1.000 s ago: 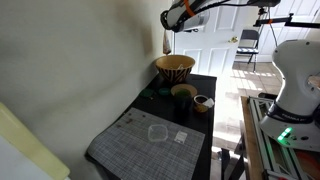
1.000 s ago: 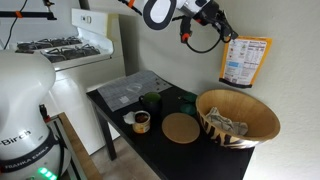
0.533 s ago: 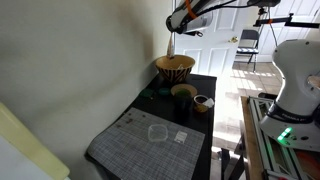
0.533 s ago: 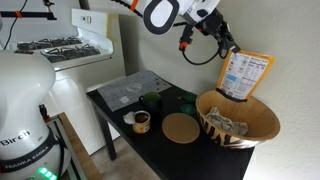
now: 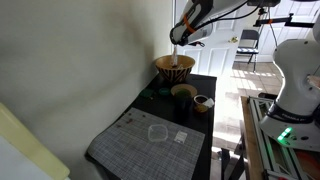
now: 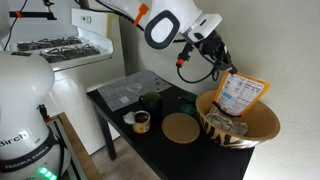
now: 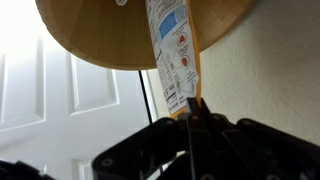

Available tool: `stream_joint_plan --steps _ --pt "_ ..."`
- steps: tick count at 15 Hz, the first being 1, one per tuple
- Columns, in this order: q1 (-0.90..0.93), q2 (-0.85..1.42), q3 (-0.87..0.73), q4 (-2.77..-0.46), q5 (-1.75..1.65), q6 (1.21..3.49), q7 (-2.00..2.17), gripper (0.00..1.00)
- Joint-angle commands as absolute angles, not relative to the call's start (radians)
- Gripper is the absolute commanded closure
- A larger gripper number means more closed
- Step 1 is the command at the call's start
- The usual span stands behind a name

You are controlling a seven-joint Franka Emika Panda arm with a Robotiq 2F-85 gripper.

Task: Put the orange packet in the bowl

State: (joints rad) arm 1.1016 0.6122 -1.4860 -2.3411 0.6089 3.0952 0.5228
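The robot's gripper needs to release the packet next, as its lower end is already inside the wooden bowl, so that the packet gets into the bowl.
My gripper is shut on the top edge of the orange packet, which hangs tilted with its lower end inside the rim of the tan wooden bowl. In the wrist view the packet runs from my shut fingertips towards the bowl. The packet's face is white with print and an orange border. In an exterior view the gripper hangs just above the bowl; the packet can be seen there, hanging from the gripper down into the bowl.
On the black table stand a dark olive mug, a small cup, a round cork mat and dark green items. A grey placemat lies at the table's other end. A stove stands beyond. A wall runs beside the bowl.
My gripper has come down and towards the wooden bowl with the orange packet; the packet's lower end now dips inside the rim.
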Motion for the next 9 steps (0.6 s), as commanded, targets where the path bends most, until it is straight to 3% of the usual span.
stream_joint_plan --steps 1,5,6,9 --pt "1.034 0.667 -1.397 -2.346 0.623 3.127 0.600 1.00" --pt "0.972 0.713 -1.333 -2.330 0.611 3.135 0.652 1.00" --pt "0.962 0.725 -1.324 -2.325 0.607 3.130 0.660 0.74" --pt "0.965 0.735 -1.343 -2.314 0.603 3.124 0.672 0.60"
